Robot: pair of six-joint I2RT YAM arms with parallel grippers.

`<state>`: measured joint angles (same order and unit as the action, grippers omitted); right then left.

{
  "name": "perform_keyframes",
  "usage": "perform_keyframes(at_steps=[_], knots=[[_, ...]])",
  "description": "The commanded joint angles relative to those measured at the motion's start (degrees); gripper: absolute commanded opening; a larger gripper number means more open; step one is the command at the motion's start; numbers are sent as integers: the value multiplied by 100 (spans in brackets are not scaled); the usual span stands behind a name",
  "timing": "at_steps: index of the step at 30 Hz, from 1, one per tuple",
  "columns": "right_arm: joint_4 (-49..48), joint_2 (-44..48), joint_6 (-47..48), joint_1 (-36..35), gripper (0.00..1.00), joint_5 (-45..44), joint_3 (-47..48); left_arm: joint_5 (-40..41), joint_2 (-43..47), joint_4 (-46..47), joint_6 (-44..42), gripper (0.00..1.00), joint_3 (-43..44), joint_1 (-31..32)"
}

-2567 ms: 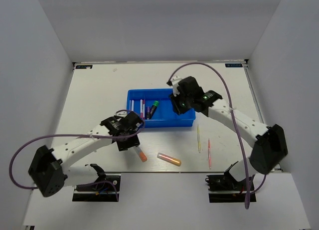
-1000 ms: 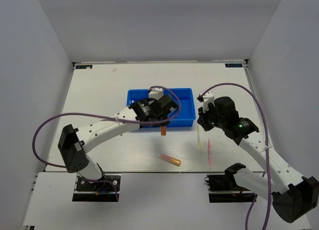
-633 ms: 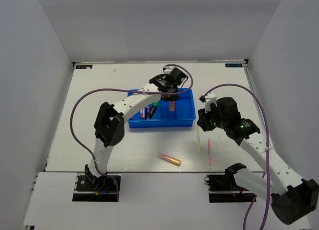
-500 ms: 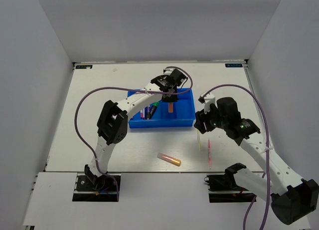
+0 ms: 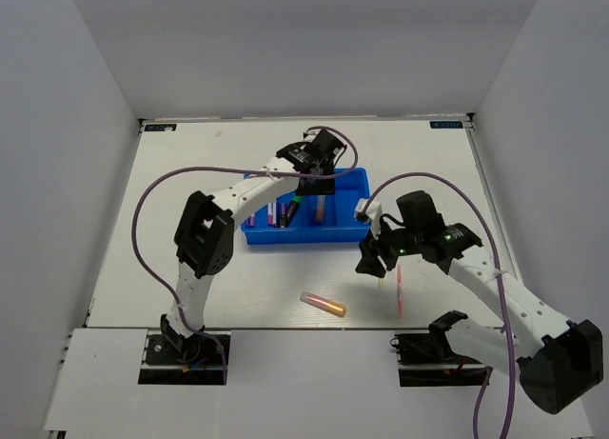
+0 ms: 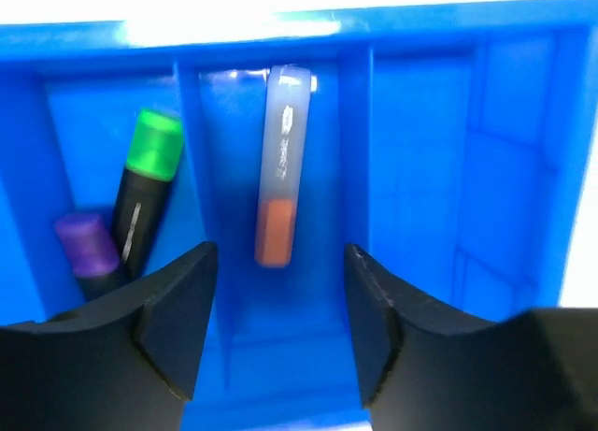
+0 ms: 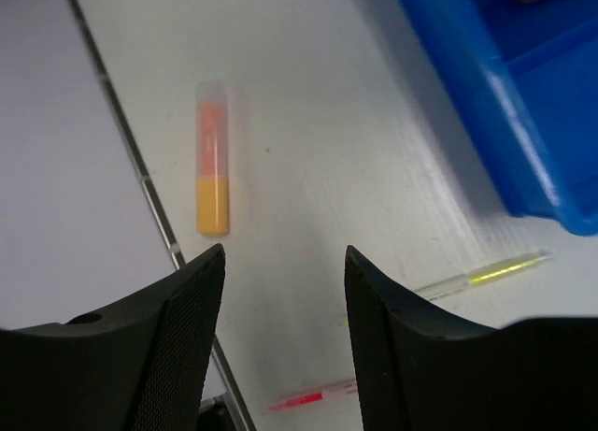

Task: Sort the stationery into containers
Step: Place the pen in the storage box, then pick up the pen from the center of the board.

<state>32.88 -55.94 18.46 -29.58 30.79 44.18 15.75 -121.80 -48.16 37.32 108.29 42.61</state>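
Note:
My right gripper needs to go left in the top view next and down onto the yellow end of the orange-yellow highlighter, because that end lies that way and below it.
The blue tray [image 5: 345,231] sits mid-table, its containers side by side. My left gripper [image 5: 311,177] hovers open over it, nothing between its fingers. Below it, an orange highlighter [image 6: 278,165] with a clear cap lies loose in the third compartment. A green-black highlighter [image 6: 145,193] and a purple one [image 6: 84,249] lie in the compartment to its left. My right gripper [image 5: 371,258] hangs open over the table in front of the tray's right corner. An orange-yellow highlighter [image 7: 212,160], a thin yellow stick [image 7: 486,274] and a thin pink stick [image 7: 313,396] lie on the table around it.
Pink-white pens [image 5: 271,210] lie in the tray's left compartments. The tray's corner [image 7: 495,104] stands close to my right gripper. The table's front edge strip [image 7: 140,169] runs just beyond the orange-yellow highlighter. White walls enclose the table.
My left gripper carried the orange highlighter over the tray, opened and let it drop into a compartment. My right gripper has opened and moved down and right toward the table front.

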Motion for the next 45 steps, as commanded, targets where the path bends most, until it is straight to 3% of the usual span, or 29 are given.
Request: perform_keyframes(at_steps=[1,2,3,4,5,6,8,9,12,13,19,26,29,33,34,39,42,45], knots=[[271,-197,518,-458,57,499,29,155,1365,-141,-119,61,-446,72],[262,-407,571,-591,57,464,38,218,1578,-132,-146,46,-658,89],[245,-496,589,-1036,57,237,38,357,2337,-97,-146,37,-1147,98],[236,-679,563,-1041,57,131,46,359,2623,-97,-164,28,-1744,107],[184,-899,562,-1363,57,25,55,455,2896,-36,-207,22,-2054,107],[166,-1014,536,-1714,57,-402,81,482,3760,-44,-225,20,-2606,90],[104,-1365,475,-2328,59,-625,117,526,4328,-44,-286,32,-3731,90],[-52,-1671,387,-2463,59,-992,108,552,5071,-62,-322,55,-3945,107],[-211,-2129,195,-3007,63,-1494,248,464,5946,-290,-270,79,-5189,125],[-221,-2201,158,-3053,64,-1575,318,438,6305,-351,-260,82,-5578,125],[-274,-2939,-88,-3466,66,-2076,670,218,7703,-536,135,86,-6654,151],[-441,-3441,-246,-3748,61,-2550,697,174,8084,-536,320,86,-7076,186],[-537,-3607,-238,-3870,54,-2858,618,262,8163,-615,329,86,-7085,186],[-616,-3713,-211,-4011,36,-3367,495,411,8339,-738,328,86,-7041,204],[-608,-3748,-202,-4055,27,-3421,495,420,8391,-782,320,86,-7024,204],[-459,-3801,-211,-4082,1,-3572,591,429,8550,-888,337,86,-7015,204],[-344,-3442,-185,-4064,0,-3491,802,306,8541,-870,337,86,-7023,195],[-195,-2801,-10,-4003,0,-3948,1144,219,8480,-870,311,83,-7041,204]])
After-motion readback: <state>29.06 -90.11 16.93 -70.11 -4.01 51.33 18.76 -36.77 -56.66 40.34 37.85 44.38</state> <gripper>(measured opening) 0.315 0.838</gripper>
